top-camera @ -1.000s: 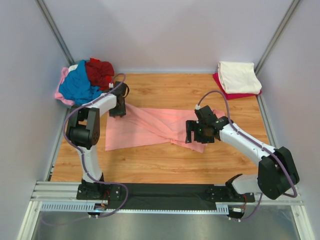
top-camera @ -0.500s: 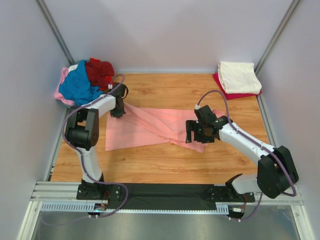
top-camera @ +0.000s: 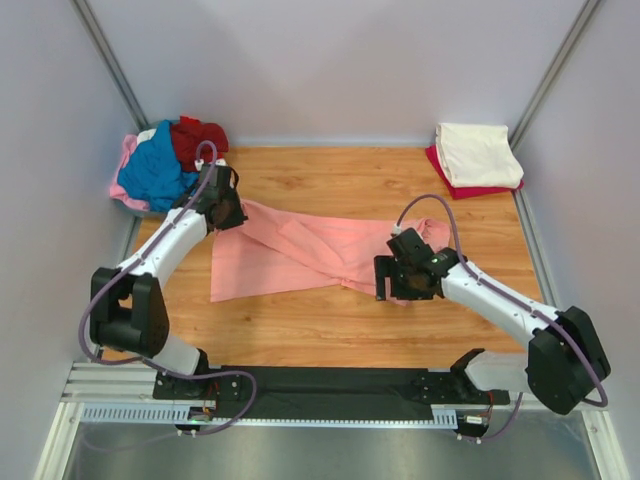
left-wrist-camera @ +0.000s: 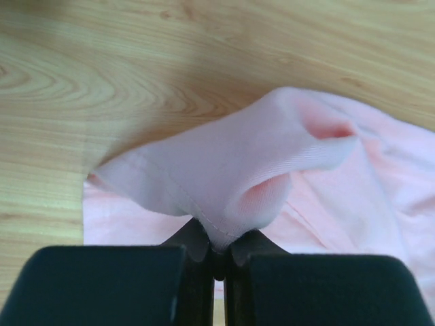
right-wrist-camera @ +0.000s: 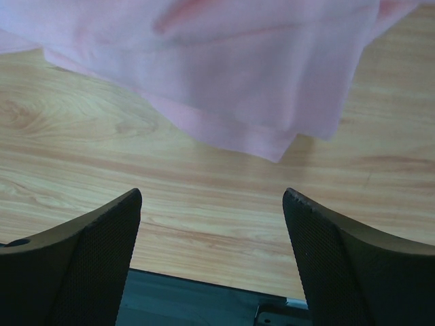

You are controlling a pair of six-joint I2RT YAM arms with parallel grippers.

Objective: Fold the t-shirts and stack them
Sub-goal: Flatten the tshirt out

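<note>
I will lower my right gripper onto the shirt's near corner [top-camera: 401, 300] [right-wrist-camera: 299, 128] with its fingers apart to close on cloth, since only bare wood is between them.
The salmon-pink t-shirt [top-camera: 310, 255] lies spread and twisted across the middle of the wooden table. My left gripper [top-camera: 226, 212] is shut on its far-left corner, pinching a fold of the cloth [left-wrist-camera: 224, 183] between the fingertips and holding it just above the table. My right gripper [top-camera: 400, 290] is open and empty, hovering over the shirt's near-right edge [right-wrist-camera: 258, 136], with bare wood between its fingers [right-wrist-camera: 102, 244]. A pile of unfolded blue [top-camera: 155, 170], dark red [top-camera: 195, 140] and pale pink [top-camera: 125, 165] shirts sits at the far left. A folded cream shirt [top-camera: 475, 150] lies on a folded dark red one [top-camera: 450, 185] at the far right.
Grey walls enclose the table on three sides. A black strip and a metal rail [top-camera: 330, 385] run along the near edge by the arm bases.
My left gripper has moved up, lifting the shirt's corner with it and leaving the cloth slack. My right gripper has shifted slightly nearer and off the shirt's edge.
</note>
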